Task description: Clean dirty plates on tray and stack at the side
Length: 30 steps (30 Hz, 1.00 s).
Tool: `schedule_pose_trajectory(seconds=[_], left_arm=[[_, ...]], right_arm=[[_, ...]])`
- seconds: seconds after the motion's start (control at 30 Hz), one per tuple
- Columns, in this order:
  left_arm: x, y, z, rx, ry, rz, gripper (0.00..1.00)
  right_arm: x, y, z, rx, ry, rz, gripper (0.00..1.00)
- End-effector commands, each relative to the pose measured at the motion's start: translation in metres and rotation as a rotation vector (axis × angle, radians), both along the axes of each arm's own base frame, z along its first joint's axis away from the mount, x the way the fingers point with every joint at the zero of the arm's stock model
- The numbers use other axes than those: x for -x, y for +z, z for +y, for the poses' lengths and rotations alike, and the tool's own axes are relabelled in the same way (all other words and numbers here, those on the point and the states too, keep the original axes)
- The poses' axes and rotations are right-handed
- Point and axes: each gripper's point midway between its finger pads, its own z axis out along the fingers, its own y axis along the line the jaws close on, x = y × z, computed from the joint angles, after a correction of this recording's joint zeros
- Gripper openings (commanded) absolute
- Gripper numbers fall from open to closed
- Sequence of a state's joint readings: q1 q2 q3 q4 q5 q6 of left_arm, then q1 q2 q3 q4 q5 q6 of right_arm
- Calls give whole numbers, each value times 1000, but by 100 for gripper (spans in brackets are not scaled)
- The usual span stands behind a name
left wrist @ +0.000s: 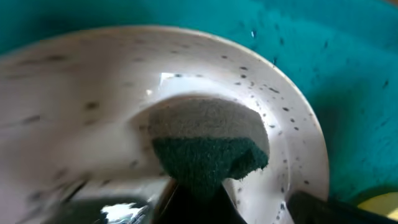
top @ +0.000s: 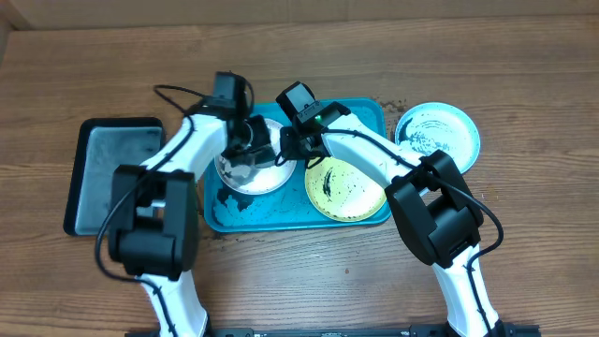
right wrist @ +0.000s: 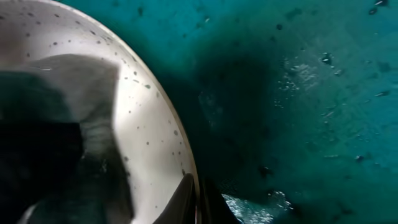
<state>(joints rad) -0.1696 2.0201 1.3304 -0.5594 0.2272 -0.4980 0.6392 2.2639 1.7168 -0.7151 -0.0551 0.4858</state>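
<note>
My right gripper lifts its plate next and carries it onto the light blue plate (top: 437,134), which already sits off the tray to the gripper's right in the overhead view.
The white-rimmed plate (top: 270,178) lies at the left of the turquoise tray (top: 367,112), flecked with black specks. My left gripper (top: 245,150) is shut on a green and grey sponge (left wrist: 208,146) that presses on the plate's centre (left wrist: 292,137). My right gripper (top: 288,145) is shut on the plate's right rim (right wrist: 143,81), its jaws (right wrist: 198,193) pinching the edge over the tray floor (right wrist: 311,93). The yellow-green plate (top: 344,190) lies at the right of the tray with black smears. The light blue plate (top: 437,134) lies on the table to the right of the tray, smeared.
A smaller black tray (top: 117,173) lies on the wooden table left of the turquoise tray. Dark crumbs and wet patches dot the tray floor (left wrist: 354,74). The yellow-green plate's edge shows at the bottom right of the left wrist view (left wrist: 379,202).
</note>
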Motion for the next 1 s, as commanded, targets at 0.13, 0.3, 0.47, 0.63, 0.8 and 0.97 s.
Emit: schedule_pose_trajectory(seconds=[0.13, 0.3, 0.47, 0.63, 0.8, 0.97], left_arm=[[13, -36, 7, 40, 53, 132, 4], [12, -19, 58, -85, 139, 134, 4], [15, 14, 117, -291, 241, 126, 4], [5, 69, 129, -320, 253, 11, 4], [13, 127, 126, -265, 315, -71, 4], [33, 199, 158, -247, 424, -228, 4]], right_arm=[[-6, -6, -8, 38, -17, -13, 4], [-6, -6, -8, 39, -17, -13, 4], [-7, -6, -10, 46, -13, -20, 4], [-7, -6, -10, 56, 3, -28, 4], [-14, 10, -5, 47, 60, -79, 4], [-25, 66, -1, 42, 104, -191, 4]])
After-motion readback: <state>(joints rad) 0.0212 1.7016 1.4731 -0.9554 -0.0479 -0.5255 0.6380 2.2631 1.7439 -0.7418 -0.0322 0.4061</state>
